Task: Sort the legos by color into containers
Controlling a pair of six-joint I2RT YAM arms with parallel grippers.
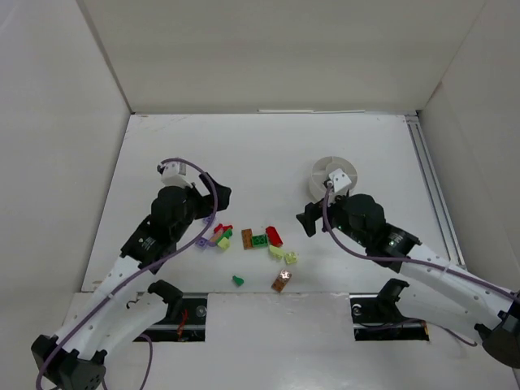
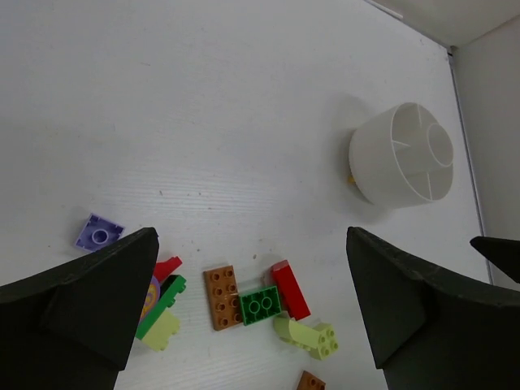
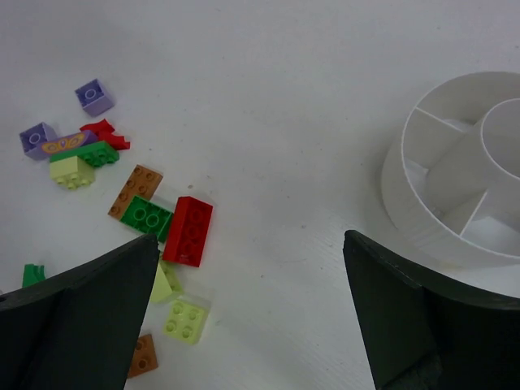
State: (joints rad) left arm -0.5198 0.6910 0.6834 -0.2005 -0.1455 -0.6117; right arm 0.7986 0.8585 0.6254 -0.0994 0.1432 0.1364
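Observation:
My right gripper should move back toward the base and down over the studded top of the pale yellow-green square lego (image 1: 290, 257) (image 3: 186, 321).
The legos lie in a loose pile on the white table between my arms. A red brick (image 1: 274, 236), a green brick (image 1: 259, 240) and a brown plate (image 1: 247, 238) touch each other, with pale yellow bricks (image 1: 284, 255) just in front. A mixed cluster (image 1: 219, 236) and a purple piece (image 1: 201, 241) lie to the left. The round white dish (image 1: 333, 175) with wedge compartments stands at the back right. My left gripper (image 1: 218, 195) is open and empty, above the pile's left side (image 2: 260, 306). My right gripper (image 1: 307, 219) is open and empty between the red brick (image 3: 188, 231) and the dish (image 3: 463, 187).
A small green piece (image 1: 238, 280) and a brown brick (image 1: 281, 280) lie apart near the table's front edge. White walls close the table on the left, back and right. A rail (image 1: 431, 179) runs along the right edge.

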